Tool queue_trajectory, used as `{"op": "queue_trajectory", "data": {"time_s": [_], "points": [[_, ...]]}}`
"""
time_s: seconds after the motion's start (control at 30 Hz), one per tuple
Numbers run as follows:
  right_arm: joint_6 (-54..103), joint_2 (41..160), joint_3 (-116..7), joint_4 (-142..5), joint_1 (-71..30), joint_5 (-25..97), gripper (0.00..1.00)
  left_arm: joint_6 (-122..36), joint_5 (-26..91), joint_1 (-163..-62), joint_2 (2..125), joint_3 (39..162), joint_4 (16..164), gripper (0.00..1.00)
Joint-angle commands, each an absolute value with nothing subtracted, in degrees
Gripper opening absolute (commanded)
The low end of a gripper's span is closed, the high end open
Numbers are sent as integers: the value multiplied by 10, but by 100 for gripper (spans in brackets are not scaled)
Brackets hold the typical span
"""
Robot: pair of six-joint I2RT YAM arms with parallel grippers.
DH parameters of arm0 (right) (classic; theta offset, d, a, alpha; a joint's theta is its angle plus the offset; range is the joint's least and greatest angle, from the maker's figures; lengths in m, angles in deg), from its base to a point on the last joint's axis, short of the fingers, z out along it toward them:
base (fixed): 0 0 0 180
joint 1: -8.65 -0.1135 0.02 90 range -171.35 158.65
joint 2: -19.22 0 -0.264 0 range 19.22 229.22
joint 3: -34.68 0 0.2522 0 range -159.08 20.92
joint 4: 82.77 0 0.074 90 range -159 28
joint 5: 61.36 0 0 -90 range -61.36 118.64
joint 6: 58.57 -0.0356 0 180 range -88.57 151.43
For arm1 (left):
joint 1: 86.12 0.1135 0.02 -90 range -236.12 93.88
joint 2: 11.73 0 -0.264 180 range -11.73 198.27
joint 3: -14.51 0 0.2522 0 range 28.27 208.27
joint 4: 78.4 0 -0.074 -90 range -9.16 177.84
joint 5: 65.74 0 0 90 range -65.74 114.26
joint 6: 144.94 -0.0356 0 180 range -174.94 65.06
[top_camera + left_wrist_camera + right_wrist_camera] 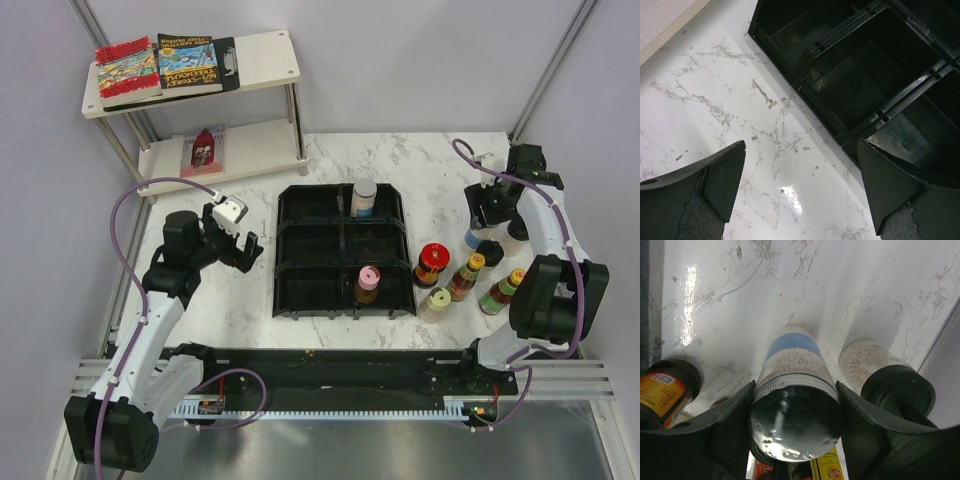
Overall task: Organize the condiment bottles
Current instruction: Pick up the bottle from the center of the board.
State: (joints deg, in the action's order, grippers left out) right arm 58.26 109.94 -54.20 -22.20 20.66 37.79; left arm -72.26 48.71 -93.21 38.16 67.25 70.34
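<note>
I need to lift my right gripper, cross to its left in the top view, lower and release, as the tray has free space there beside the matching silver-capped jar.
A black compartmented tray [300,250] holds a silver-capped jar [364,198] at the back and a pink-capped bottle [367,284] at the front. Right of it stand a red-capped jar [432,264], a cream-capped bottle [437,303], two yellow-capped bottles [468,275] and a black-capped jar [490,252]. My right gripper [492,205] is over this group. In the right wrist view it [795,390] is shut on a silver-capped jar with a blue label [796,410], which stands on the table. My left gripper [240,248] is open and empty left of the tray; it also shows in the left wrist view [800,190].
A black-capped jar of white beads [897,387] and a dark bottle with an orange label [665,387] stand close beside the gripped jar. A white two-level shelf [270,55] with colourful books [160,65] stands at the back left. The tray's corner [850,135] lies just beyond my left fingers.
</note>
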Motion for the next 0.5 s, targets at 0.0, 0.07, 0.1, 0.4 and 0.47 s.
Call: {"op": "queue_trajectory", "data": {"time_s": [0.0, 0.07, 0.1, 0.4, 0.47], "points": [[578, 1069, -624, -207, 195, 394, 0, -707, 505, -929, 382, 670, 714, 99], [572, 1075, -658, -207, 184, 393, 0, -706, 506, -929, 381, 670, 714, 99], [567, 1077, -671, -208, 170, 394, 0, -706, 505, -928, 379, 669, 714, 100], [512, 1120, -776, -238, 45, 373, 0, -707, 502, -928, 377, 669, 715, 99], [499, 1137, -794, -244, 28, 372, 0, -707, 503, -927, 377, 669, 714, 100]]}}
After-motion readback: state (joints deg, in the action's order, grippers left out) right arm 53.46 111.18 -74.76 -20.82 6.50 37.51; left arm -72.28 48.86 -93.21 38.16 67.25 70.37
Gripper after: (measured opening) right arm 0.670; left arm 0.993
